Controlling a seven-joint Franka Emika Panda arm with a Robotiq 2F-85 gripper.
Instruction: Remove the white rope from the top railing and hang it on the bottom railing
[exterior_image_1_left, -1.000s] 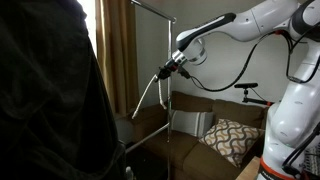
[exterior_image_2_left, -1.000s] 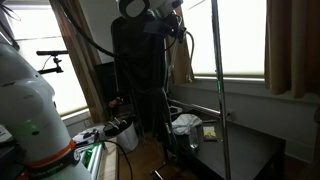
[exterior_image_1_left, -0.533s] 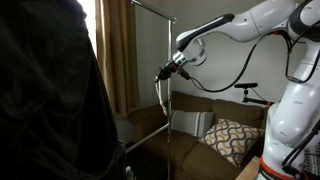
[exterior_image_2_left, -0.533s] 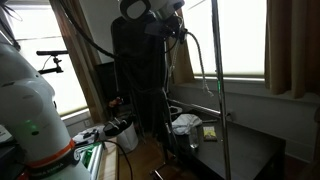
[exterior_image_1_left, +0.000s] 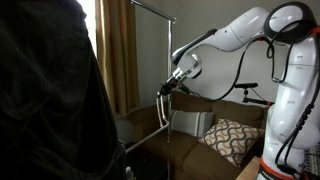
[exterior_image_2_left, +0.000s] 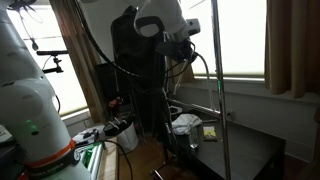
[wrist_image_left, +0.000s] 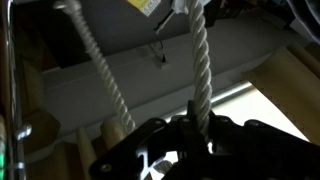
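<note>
The gripper needs to tip downward next, lower the rope's dangling parts across the bottom railing and let go of them, since that railing is below the gripper, apart from them.
My gripper (exterior_image_1_left: 169, 86) is shut on the white rope (exterior_image_1_left: 160, 108), whose looped strands dangle straight down beside the rack's upright pole. The top railing (exterior_image_1_left: 150, 9) is well above the gripper with nothing on it. The bottom railing (exterior_image_1_left: 147, 137) slopes below the gripper, and the rope's lower end reaches it near the pole. In the wrist view the twisted rope (wrist_image_left: 201, 70) runs up out of the shut jaws (wrist_image_left: 195, 125), with a second strand to its left. In an exterior view the gripper (exterior_image_2_left: 186, 52) holds the rope (exterior_image_2_left: 206, 78) near the pole.
The rack's upright pole (exterior_image_1_left: 168, 60) stands right beside the gripper and shows in the wrist view (wrist_image_left: 8, 90). A brown sofa with a patterned cushion (exterior_image_1_left: 232, 138) is behind. A dark garment (exterior_image_1_left: 45, 100) fills the near side. A black table (exterior_image_2_left: 240, 150) is under the rack.
The gripper has moved down and slightly toward the pole with the rope in it. The rope, earlier slanting away, now hangs straight down.
</note>
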